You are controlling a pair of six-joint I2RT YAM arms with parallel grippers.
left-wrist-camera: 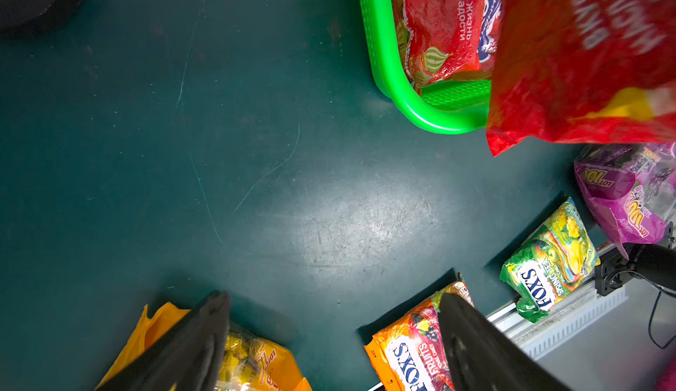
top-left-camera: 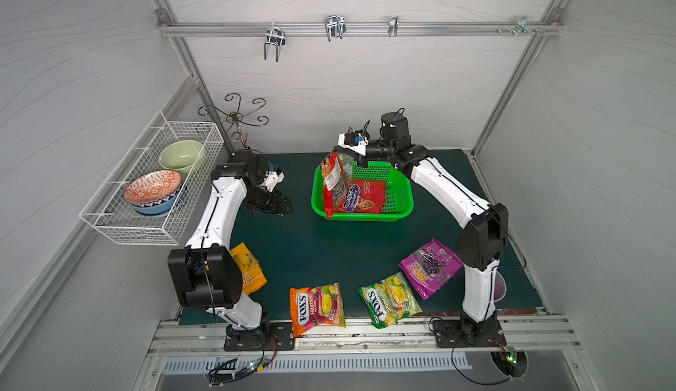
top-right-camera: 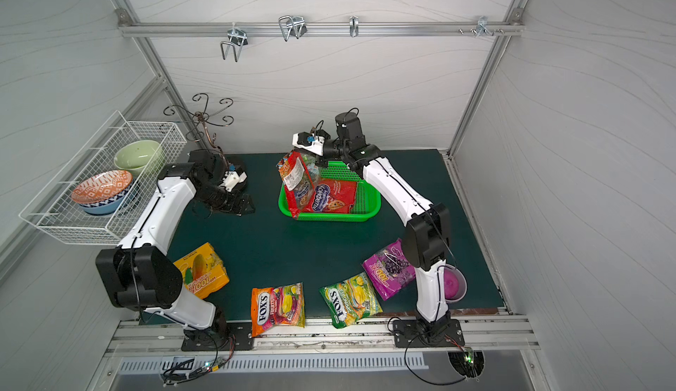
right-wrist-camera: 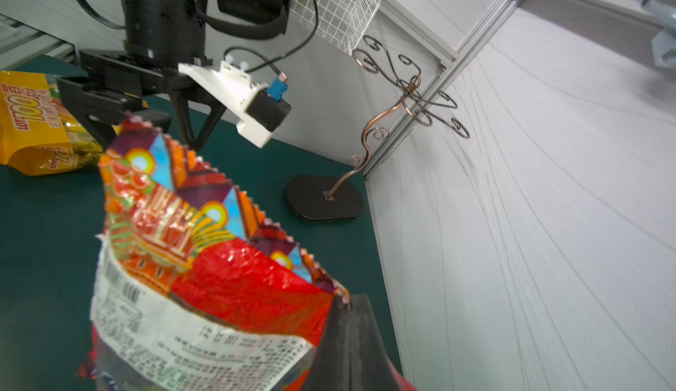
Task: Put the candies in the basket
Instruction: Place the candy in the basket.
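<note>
Next, my right gripper lowers the hanging bag over the second red bag [top-left-camera: 365, 196] and lets go of the hanging bag's corner, since the second red bag lies flat below it inside the green basket.
My right gripper [right-wrist-camera: 345, 301] is shut on the top corner of a red candy bag [top-left-camera: 334, 184], which hangs tilted over the left end of the green basket [top-left-camera: 402, 202]. A second red bag [top-left-camera: 365, 197] lies flat inside the basket. My left gripper [top-left-camera: 283, 204] hovers open and empty over the mat, left of the basket. Along the front of the mat lie a yellow-orange bag [top-left-camera: 250, 272] partly under my left arm, an orange FOX'S bag [top-left-camera: 316, 308], a green FOX'S bag [top-left-camera: 387, 299] and a purple grape bag [top-left-camera: 429, 266].
A white wire basket [top-left-camera: 109, 221] holding bowls hangs on the left wall. A copper scroll stand [top-left-camera: 237, 122] rises at the back left, on a black base [right-wrist-camera: 323, 197]. A purple-lined bowl [top-right-camera: 453, 283] sits behind my right arm. Both FOX'S bags overhang the mat's front edge.
</note>
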